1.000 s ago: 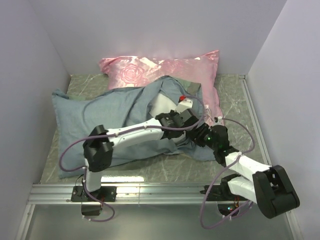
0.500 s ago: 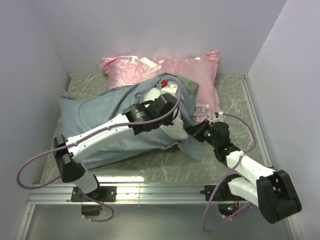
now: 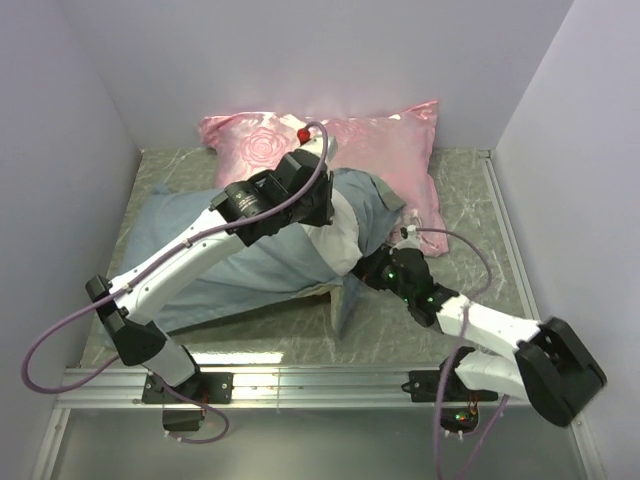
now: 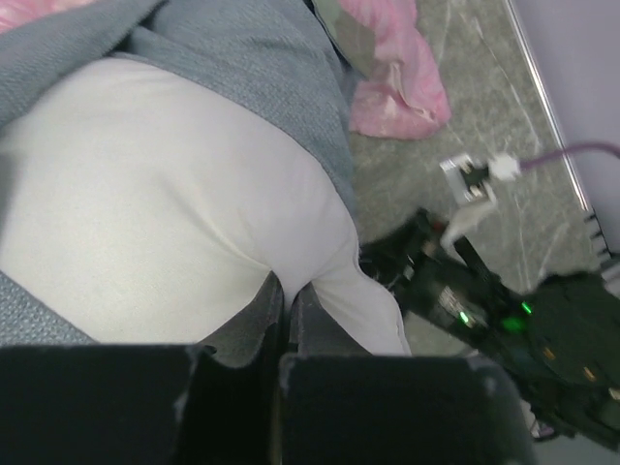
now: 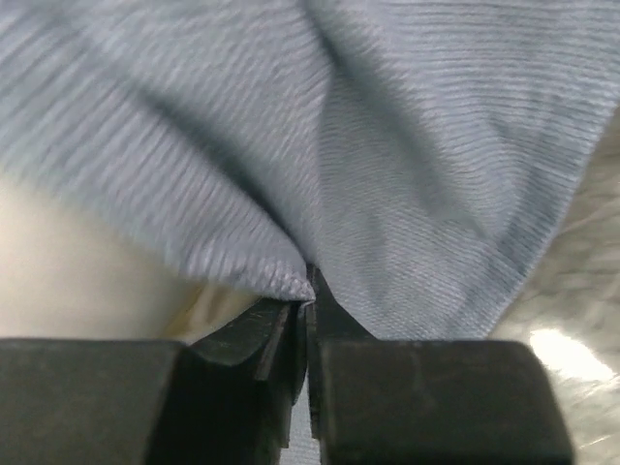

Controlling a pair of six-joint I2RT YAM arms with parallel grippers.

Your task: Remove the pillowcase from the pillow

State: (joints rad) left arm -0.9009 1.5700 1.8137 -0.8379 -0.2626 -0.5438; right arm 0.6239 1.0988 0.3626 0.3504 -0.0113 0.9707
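Note:
The pillowcase's rim is still around the white pillow (image 3: pixel 343 237), so my left gripper should next pull the pillow back toward my base and out of the pillowcase, then let go of it lower down, beside the pillowcase's opening.
The grey-blue pillowcase (image 3: pixel 225 262) lies across the middle of the table with the white pillow (image 3: pixel 343 237) bulging out of its open right end. My left gripper (image 4: pixel 288 291) is shut on a pinch of the white pillow (image 4: pixel 165 194); in the top view its wrist (image 3: pixel 290 190) sits above the opening. The pillowcase rim (image 4: pixel 242 58) rings the pillow. My right gripper (image 5: pixel 307 291) is shut on the pillowcase edge (image 5: pixel 417 145), low at the opening (image 3: pixel 366 268), with the pillow (image 5: pixel 77 262) showing beside it.
A shiny pink rose-patterned pillow (image 3: pixel 330 135) lies against the back wall, its corner (image 4: pixel 397 87) close to the opening. Walls close in on the left, right and back. An aluminium rail (image 3: pixel 300 385) runs along the near edge. The right arm (image 4: pixel 484 310) lies to the right of the white pillow.
My left arm has stretched out and moved its gripper back and left. My right gripper has shifted left with the pillowcase edge. More white pillow shows.

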